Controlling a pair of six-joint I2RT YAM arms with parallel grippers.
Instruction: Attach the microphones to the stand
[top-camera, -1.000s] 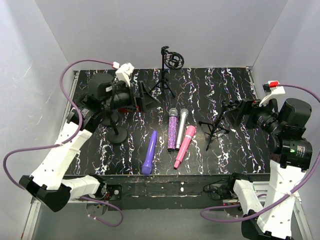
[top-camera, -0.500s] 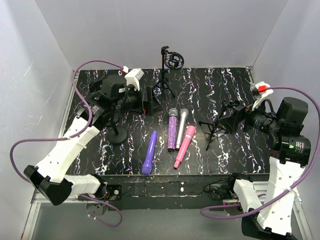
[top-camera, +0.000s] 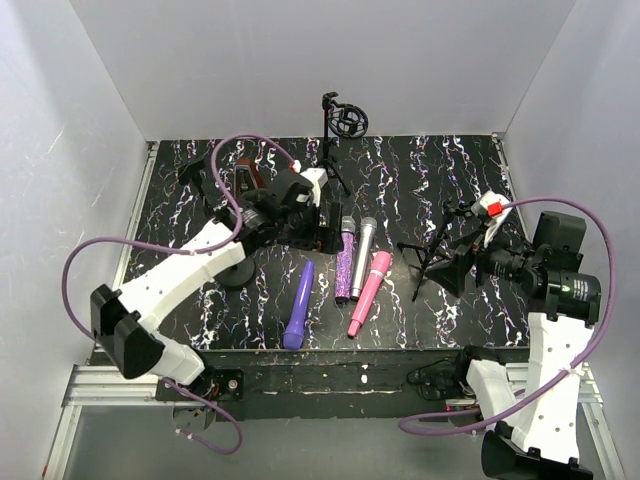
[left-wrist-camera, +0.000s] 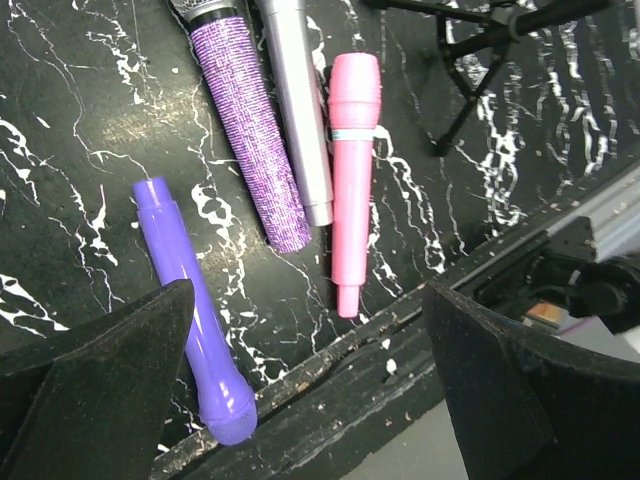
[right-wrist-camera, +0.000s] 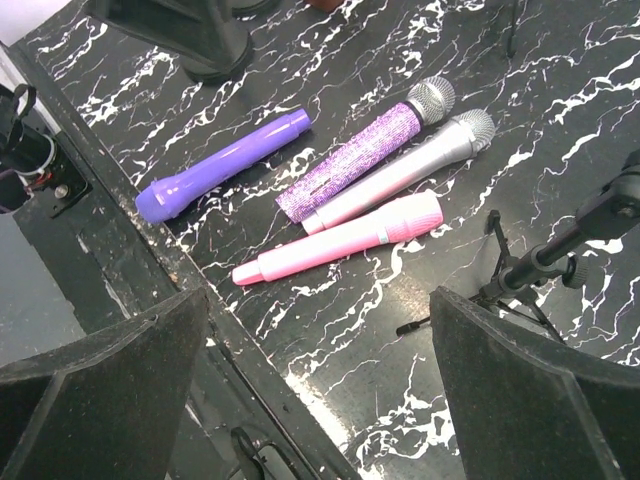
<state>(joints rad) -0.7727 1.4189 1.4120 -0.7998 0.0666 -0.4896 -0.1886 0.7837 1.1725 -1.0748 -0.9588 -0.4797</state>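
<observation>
My left gripper should next move down onto the upper handle of the glittery purple microphone (top-camera: 348, 244) (left-wrist-camera: 220, 48), right beside the microphone's mesh head, because the handle is slimmer than that head.
Four microphones lie side by side near the table's front edge: a smooth violet one (top-camera: 298, 305) (left-wrist-camera: 190, 310) (right-wrist-camera: 225, 160), a glittery purple one (top-camera: 345, 262) (left-wrist-camera: 250, 130) (right-wrist-camera: 360, 160), a silver-grey one (top-camera: 364, 245) (left-wrist-camera: 295, 110) (right-wrist-camera: 410, 165) and a pink one (top-camera: 368, 282) (left-wrist-camera: 350, 170) (right-wrist-camera: 340, 245). A small black tripod stand (top-camera: 432, 252) (right-wrist-camera: 560, 245) is just right of them. My left gripper (top-camera: 322, 228) (left-wrist-camera: 305, 335) hovers open over the mesh heads, holding nothing. My right gripper (top-camera: 455, 258) (right-wrist-camera: 318, 330) is open and empty beside the tripod stand.
A tall black stand with a ring holder (top-camera: 340, 125) rises at the back. A round-based stand (top-camera: 235, 270) (right-wrist-camera: 200, 35) sits under my left arm. A dark red box (top-camera: 245, 180) is at the back left. The table's front lip (left-wrist-camera: 400, 340) lies close to the microphones.
My left arm has swung right from the back left corner to above the microphone heads. My right gripper has dropped forward and left toward the tripod stand. Both stayed open.
</observation>
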